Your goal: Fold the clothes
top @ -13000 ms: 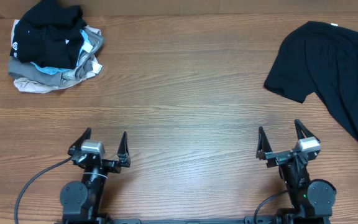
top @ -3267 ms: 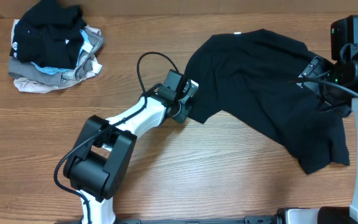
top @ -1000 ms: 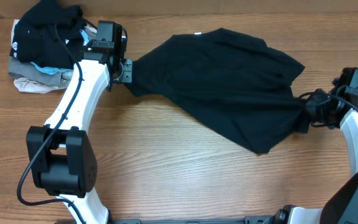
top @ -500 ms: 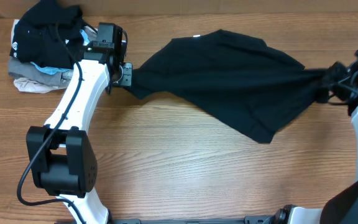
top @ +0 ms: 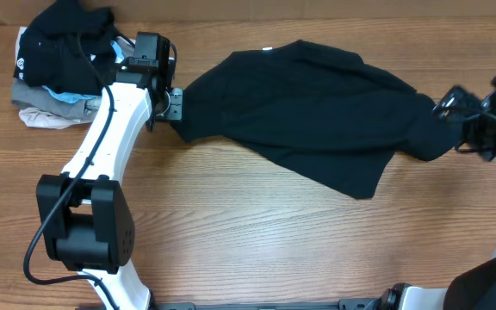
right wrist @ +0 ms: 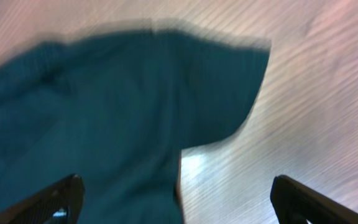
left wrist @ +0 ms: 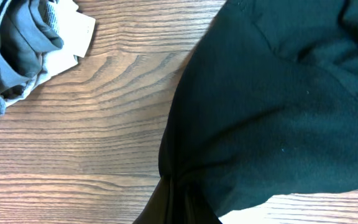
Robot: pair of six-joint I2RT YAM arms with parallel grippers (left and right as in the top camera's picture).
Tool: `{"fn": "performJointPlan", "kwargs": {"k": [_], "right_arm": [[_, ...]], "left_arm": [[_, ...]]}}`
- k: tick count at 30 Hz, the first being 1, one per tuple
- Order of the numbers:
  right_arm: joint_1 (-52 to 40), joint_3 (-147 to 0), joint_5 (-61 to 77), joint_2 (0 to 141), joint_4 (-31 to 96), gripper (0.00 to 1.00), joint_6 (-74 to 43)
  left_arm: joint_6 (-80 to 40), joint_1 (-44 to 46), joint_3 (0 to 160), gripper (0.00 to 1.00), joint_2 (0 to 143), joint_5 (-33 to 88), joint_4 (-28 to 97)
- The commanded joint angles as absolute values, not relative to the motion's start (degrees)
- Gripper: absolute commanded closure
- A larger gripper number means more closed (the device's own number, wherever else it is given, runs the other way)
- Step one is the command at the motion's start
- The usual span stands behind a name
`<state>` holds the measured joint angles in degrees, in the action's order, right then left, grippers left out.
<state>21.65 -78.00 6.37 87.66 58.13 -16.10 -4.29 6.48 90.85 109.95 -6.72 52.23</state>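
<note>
My right gripper will move back, down and to the left in the overhead view onto the shirt hem's near corner, because that corner sticks out onto bare wood.
The black T-shirt lies stretched across the back of the table, its white neck label at the far edge. My left gripper is shut on the shirt's left end. In the left wrist view the cloth bunches into the jaws at the bottom, where the fingers show. My right gripper hovers just off the shirt's right end. It is open, its fingertips spread wide over the blurred fabric with nothing between them.
A heap of black, grey, pale-blue and beige garments sits at the back left corner, close behind my left arm; it also shows in the left wrist view. Bare wood fills the front half of the table.
My right gripper has opened and let go of the shirt's right end, which has dropped slack onto the table. The left gripper keeps its hold in the same place.
</note>
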Motion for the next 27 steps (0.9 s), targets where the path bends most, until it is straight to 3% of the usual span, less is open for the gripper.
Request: {"fn": "performJointPlan", "kwargs": {"k": [1, 4, 8, 19, 23, 27], "right_arm": [[20.9, -79.2, 13.4, 86.7, 63.4, 0.0, -16.2], [18.4, -78.9, 13.8, 86.7, 69.3, 0.0, -15.6], [12.0, -74.9, 14.4, 86.9, 71.9, 0.08, -14.3], [4.1, -59.0, 8.5, 86.9, 61.3, 0.31, -22.7], [4.1, -54.4, 8.4, 86.9, 57.1, 0.45, -23.6], [4.1, -49.6, 8.7, 87.0, 52.4, 0.48, -24.3]], "left_arm": [[-3.9, 6.3, 91.7, 0.96, 108.8, -7.6, 52.3], [-3.9, 6.4, 91.7, 0.96, 108.8, -7.4, 52.3], [-3.9, 6.4, 91.7, 0.96, 108.8, -7.4, 52.0], [-4.3, 6.4, 91.7, 0.96, 108.8, -7.0, 50.6], [-4.3, 6.4, 91.7, 0.96, 108.8, -7.0, 50.5], [-4.3, 6.4, 91.7, 0.96, 108.8, -7.0, 50.5]]}}
